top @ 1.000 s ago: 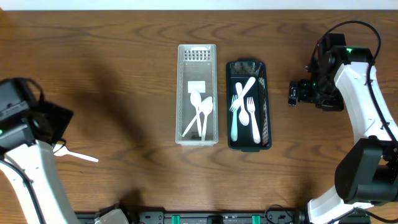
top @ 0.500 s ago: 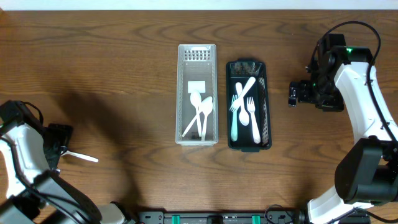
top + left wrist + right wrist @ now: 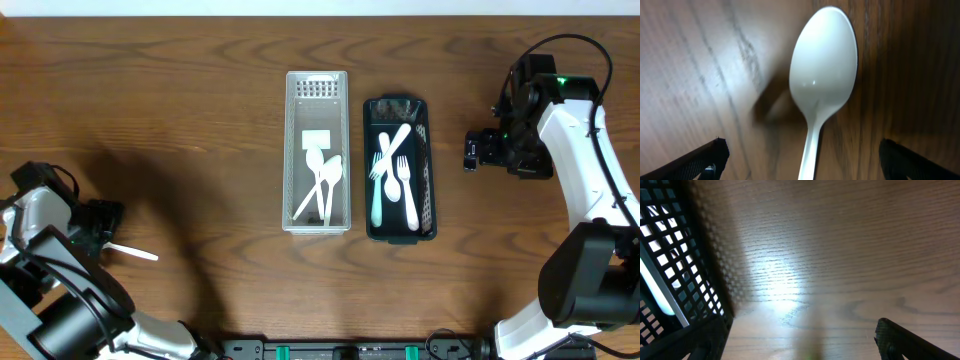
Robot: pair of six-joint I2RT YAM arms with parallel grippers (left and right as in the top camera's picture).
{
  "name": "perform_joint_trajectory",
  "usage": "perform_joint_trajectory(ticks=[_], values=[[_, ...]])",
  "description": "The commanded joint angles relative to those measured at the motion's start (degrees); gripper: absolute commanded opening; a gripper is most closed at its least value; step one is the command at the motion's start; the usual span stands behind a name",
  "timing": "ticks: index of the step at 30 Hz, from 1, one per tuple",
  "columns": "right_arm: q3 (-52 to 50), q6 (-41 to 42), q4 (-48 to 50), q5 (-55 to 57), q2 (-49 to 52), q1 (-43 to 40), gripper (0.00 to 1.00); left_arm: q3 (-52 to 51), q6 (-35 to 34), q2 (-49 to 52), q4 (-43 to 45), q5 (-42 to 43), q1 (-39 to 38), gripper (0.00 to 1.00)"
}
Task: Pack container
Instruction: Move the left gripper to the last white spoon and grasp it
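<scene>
The left gripper lowers next until its open fingers are on either side of the spoon's neck just below, then closes, since the spoon's handle already runs between them.
A white plastic spoon (image 3: pixel 135 251) lies on the wooden table at the far left. In the left wrist view its bowl (image 3: pixel 824 60) faces up and its handle runs back between my open left gripper's fingers (image 3: pixel 807 162), which do not touch it. In the overhead view my left gripper (image 3: pixel 97 228) sits low over the spoon's bowl end. A white basket (image 3: pixel 318 222) holds a few white spoons. A black basket (image 3: pixel 398 230) holds white forks and a knife. My right gripper (image 3: pixel 468 150) is open and empty, just right of the black basket (image 3: pixel 670 255).
The two baskets stand side by side at the table's centre. The right gripper's fingers (image 3: pixel 800 345) hover over bare wood beside the black basket's mesh wall. The right arm's base is at the lower right.
My left arm has dropped down and settled over the spoon's bowl end. The spoon and the right arm have not moved.
</scene>
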Motion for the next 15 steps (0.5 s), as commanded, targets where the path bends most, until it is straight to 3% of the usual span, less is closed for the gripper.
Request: perform_joint_trajectory(ticks=[1, 12, 15], values=[[-0.09, -0.61, 0.02, -0.17, -0.55, 0.52, 0.99, -0.02, 1.99, 2.05, 0.83, 0.52, 0.24, 0.98], [-0.09, -0.61, 0.15, -0.17, -0.55, 0.52, 0.99, -2.60, 5.27, 4.72, 5.97, 4.55, 0.24, 0.98], [-0.09, -0.61, 0.15, -0.17, -0.55, 0.55, 0.99, -4.68, 5.22, 4.72, 7.74, 4.55, 0.24, 0.90]])
